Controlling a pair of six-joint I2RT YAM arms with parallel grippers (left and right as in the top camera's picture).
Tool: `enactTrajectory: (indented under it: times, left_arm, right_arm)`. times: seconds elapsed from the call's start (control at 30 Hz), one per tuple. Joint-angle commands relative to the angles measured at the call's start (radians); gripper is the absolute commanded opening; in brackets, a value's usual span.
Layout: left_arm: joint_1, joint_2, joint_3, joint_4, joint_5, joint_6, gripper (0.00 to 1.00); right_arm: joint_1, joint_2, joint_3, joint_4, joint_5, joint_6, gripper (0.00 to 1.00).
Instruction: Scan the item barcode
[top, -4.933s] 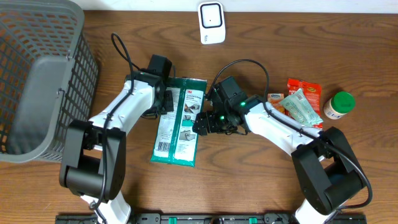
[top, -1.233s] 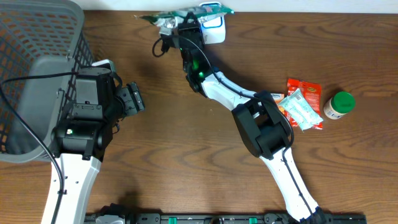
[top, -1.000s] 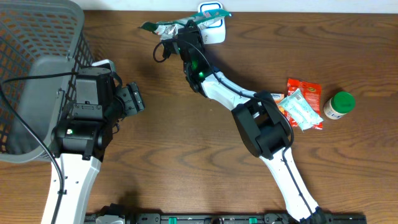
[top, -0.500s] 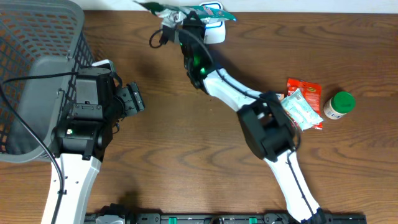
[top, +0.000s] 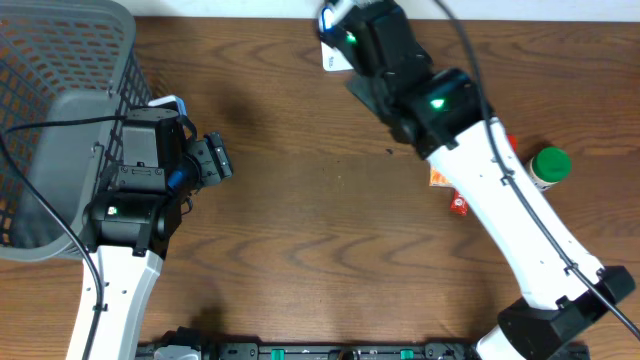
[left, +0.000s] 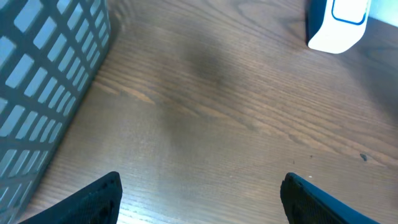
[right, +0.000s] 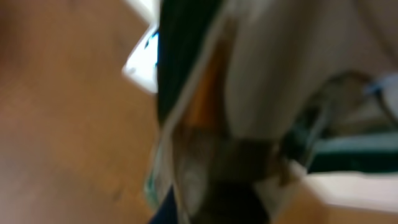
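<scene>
The wood beside the orange tissue pack is bare and open, so the robot's right gripper should go back and down and release the flat package (right: 193, 68) there on the table.
The item, a green and white flat package (right: 193, 68), fills the blurred right wrist view close to the lens. My right gripper (right: 214, 202) is shut on its lower end. From overhead the right arm is raised high over the table's back edge and hides the package. The white barcode scanner (top: 330, 60) peeks out from under that arm; it also shows as a white corner (right: 142, 68) behind the package. My left gripper (top: 215, 160) hovers open over bare wood at the left, nothing between its fingers (left: 99, 193), with the scanner (left: 339, 25) ahead of it.
A grey mesh basket (top: 60, 100) fills the left side, its wall (left: 43, 93) right beside the left gripper. A green-lidded bottle (top: 548, 168) and an orange tissue pack (top: 445, 180) lie at the right, partly under the right arm.
The right arm has swung up toward the camera with the package, now covering the scanner and hiding the package from overhead. The left arm has risen and its gripper has opened.
</scene>
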Motion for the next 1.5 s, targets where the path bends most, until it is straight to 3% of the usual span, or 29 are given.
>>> enactTrajectory:
  times: [0.0, 0.1, 0.2, 0.37, 0.4, 0.43, 0.5, 0.6, 1.47]
  left_arm:
    - [0.005, 0.000, 0.011, -0.002, -0.013, 0.002, 0.82]
    - [0.005, 0.000, 0.011, -0.002, -0.013, 0.002, 0.82]
    - [0.005, 0.000, 0.011, -0.002, -0.013, 0.002, 0.82]
    - [0.005, 0.000, 0.011, -0.002, -0.013, 0.002, 0.82]
    - [0.005, 0.000, 0.011, -0.002, -0.013, 0.002, 0.82]
    - [0.004, 0.000, 0.011, -0.002, -0.013, 0.002, 0.82]
    - [0.005, 0.000, 0.011, -0.002, -0.013, 0.002, 0.82]
    - [0.004, 0.000, 0.011, -0.002, -0.013, 0.002, 0.82]
    - [0.005, 0.000, 0.011, -0.002, -0.013, 0.002, 0.82]
  right_arm:
    - [-0.096, 0.004, -0.036, -0.193, -0.293, 0.367, 0.01]
    - [-0.165, 0.005, -0.164, -0.222, -0.413, 0.443, 0.01]
    - [-0.203, 0.005, -0.369, -0.091, -0.438, 0.473, 0.01]
    - [-0.235, 0.005, -0.532, 0.043, -0.423, 0.473, 0.01]
    - [-0.245, 0.005, -0.547, 0.056, -0.423, 0.468, 0.25]
    - [-0.253, 0.005, -0.550, 0.055, -0.423, 0.461, 0.40]
    - [-0.268, 0.004, -0.549, 0.049, -0.424, 0.457, 0.54]
    - [-0.289, -0.002, -0.530, 0.024, -0.428, 0.457, 0.99]
    - [-0.338, -0.030, -0.492, -0.022, -0.423, 0.458, 0.99]
